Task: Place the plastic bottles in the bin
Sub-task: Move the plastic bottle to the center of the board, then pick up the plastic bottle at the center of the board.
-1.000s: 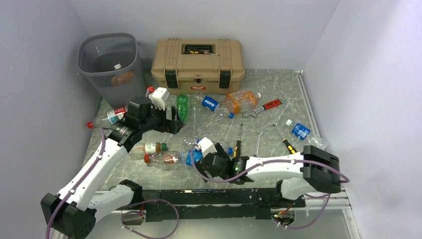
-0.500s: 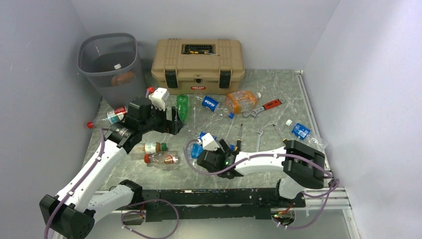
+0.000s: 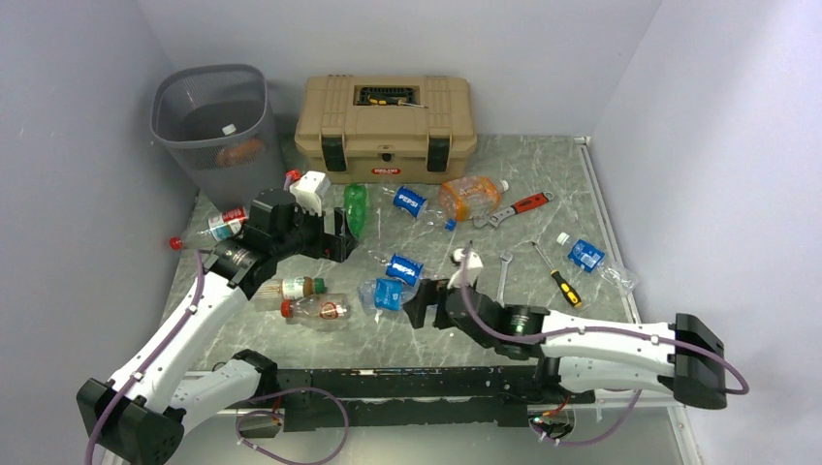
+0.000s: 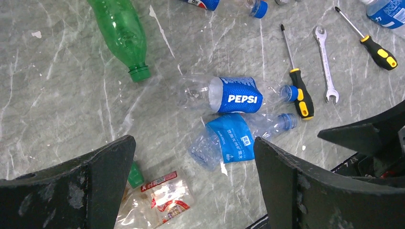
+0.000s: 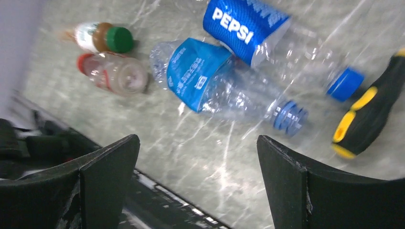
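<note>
My right gripper moves down onto the blue-label bottle (image 5: pixel 200 74) next, open fingers around the bottle's clear part (image 5: pixel 234 90) beside the label. The half with the neck lies nearest the gripper's fingers.
The bin (image 3: pixel 208 126), a grey mesh wastebasket at the back left, holds something orange-brown and white. Several plastic bottles lie on the table: a green one (image 3: pixel 356 208), a crushed Pepsi one (image 3: pixel 402 268), a blue-label one (image 3: pixel 386 294), a red-capped one (image 3: pixel 320 308) and a brown green-capped one (image 3: pixel 296 287). My left gripper (image 3: pixel 339 237) is open and empty, raised beside the green bottle; its wrist view shows the blue-label bottle (image 4: pixel 231 143) between the open fingers. My right gripper (image 3: pixel 425 302) is open and empty, just right of the blue-label bottle (image 5: pixel 200 74) and the Pepsi bottle (image 5: pixel 243 28).
A tan toolbox (image 3: pixel 386 116) stands at the back centre. A Pepsi bottle (image 3: pixel 412 201), an orange bottle (image 3: pixel 470 197) and a red wrench (image 3: pixel 523 205) lie in front of it. Screwdrivers (image 3: pixel 557 276), a wrench (image 3: pixel 504 271) and another blue-label bottle (image 3: pixel 591 257) lie at the right. A red-capped bottle (image 3: pixel 213 228) lies at the left wall.
My right arm has stretched out low along the front, and its gripper has backed off to the right, uncovering the Pepsi and blue-label bottles. The left arm has not moved.
</note>
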`<state>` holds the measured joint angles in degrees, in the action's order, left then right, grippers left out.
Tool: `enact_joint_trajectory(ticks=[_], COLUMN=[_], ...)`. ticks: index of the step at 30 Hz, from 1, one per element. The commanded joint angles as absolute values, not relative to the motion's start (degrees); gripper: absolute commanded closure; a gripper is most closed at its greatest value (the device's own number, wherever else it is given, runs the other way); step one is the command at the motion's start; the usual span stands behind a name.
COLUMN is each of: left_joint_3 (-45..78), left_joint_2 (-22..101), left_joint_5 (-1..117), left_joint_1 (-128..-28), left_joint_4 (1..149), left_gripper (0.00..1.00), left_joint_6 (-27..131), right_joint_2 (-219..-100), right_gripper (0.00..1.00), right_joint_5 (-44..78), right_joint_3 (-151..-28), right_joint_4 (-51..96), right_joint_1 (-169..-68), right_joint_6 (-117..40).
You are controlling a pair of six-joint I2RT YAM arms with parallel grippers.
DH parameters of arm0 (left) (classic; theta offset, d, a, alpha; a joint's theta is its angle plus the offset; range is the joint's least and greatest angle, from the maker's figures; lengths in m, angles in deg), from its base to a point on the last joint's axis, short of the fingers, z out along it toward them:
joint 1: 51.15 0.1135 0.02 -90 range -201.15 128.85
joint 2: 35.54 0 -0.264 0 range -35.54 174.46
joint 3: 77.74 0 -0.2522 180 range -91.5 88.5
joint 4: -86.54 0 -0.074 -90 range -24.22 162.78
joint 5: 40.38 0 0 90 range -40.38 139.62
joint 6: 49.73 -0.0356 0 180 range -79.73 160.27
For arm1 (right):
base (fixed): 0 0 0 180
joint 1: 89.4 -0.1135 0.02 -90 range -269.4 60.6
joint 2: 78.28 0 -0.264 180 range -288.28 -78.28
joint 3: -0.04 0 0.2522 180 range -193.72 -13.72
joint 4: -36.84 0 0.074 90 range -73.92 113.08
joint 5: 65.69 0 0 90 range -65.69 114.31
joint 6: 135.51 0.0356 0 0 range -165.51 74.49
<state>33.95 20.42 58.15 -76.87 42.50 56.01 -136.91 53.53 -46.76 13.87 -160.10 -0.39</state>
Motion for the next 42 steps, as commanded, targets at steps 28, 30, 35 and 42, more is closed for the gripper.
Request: enact_joint_trajectory(ticks=[28, 30, 35, 42], left_joint_3=[34.4, 34.3, 34.4, 34.2], left_joint_2=[21.9, 21.9, 21.6, 21.9], left_joint_5=[56.1, 55.9, 55.6, 55.6], left_joint_1=[-77.8, -77.8, -78.1, -78.6], left_joint_4=[42.9, 42.8, 42.9, 42.6], left_gripper=[0.01, 0.01, 0.01, 0.0], left_joint_6=[56.2, 56.1, 56.0, 55.8], right_joint_2=[-163.0, -165.7, -169.2, -169.9], right_gripper=[0.08, 0.11, 0.22, 0.43], right_joint_5=[62.8, 61.3, 59.6, 59.4], right_joint_3=[-39.7, -39.9, -39.4, -38.3], right_joint_4=[41.7, 44.8, 48.7, 50.6], right_joint_1=[-158.6, -158.0, -155.5, -154.5], right_joint_6=[65.8, 65.9, 64.1, 55.1])
